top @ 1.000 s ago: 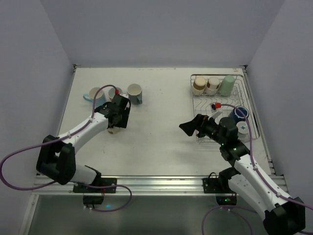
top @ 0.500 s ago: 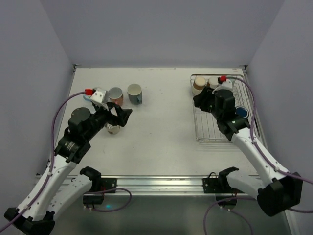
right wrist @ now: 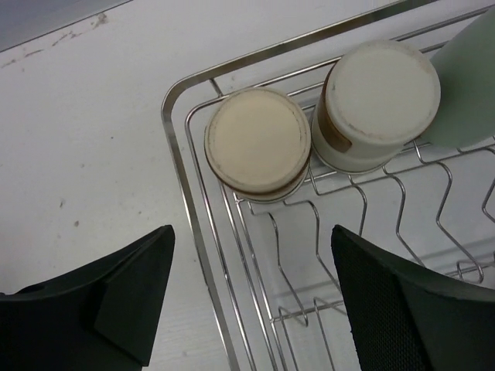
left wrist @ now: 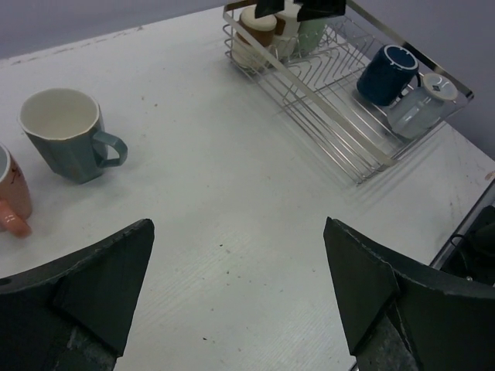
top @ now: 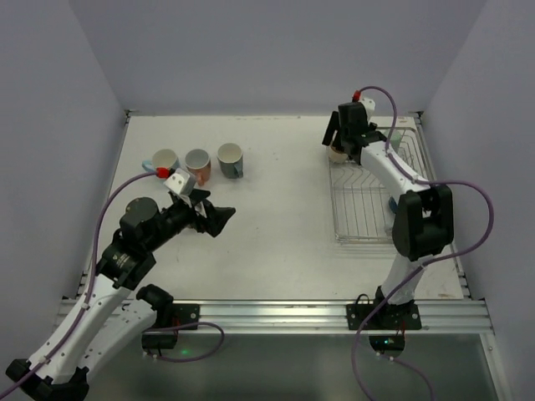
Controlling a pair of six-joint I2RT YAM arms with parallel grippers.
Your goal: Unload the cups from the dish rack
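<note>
The right gripper hangs nearest the brown cup, so the left gripper next needs to swing toward the rack [top: 368,219], over the bare table beside it, to meet that cup.
The silver wire dish rack [top: 368,219] stands at the right. My right gripper [top: 336,142] hangs open over its far left corner. In the right wrist view the gripper [right wrist: 251,286] is above an upturned cream cup with a brown band [right wrist: 257,143], another cream cup [right wrist: 379,100] and a pale green cup [right wrist: 468,85], touching none. The left wrist view shows a dark blue cup [left wrist: 387,73] and a pale grey cup [left wrist: 421,104] at the rack's other end. My left gripper [top: 219,219] is open and empty over bare table. A light blue [top: 165,160], a salmon pink [top: 197,160] and a grey-teal cup [top: 230,159] stand on the table.
Grey walls close the table on three sides. The rack's raised rim [right wrist: 182,193] runs between my right gripper's fingers. The grey-teal cup [left wrist: 69,135] and the salmon pink cup [left wrist: 11,197] lie ahead and to the left of my left gripper [left wrist: 240,286].
My left arm has drawn back from the cups on the table and its gripper now points right. My right arm has swung from the rack's near side to its far left corner.
</note>
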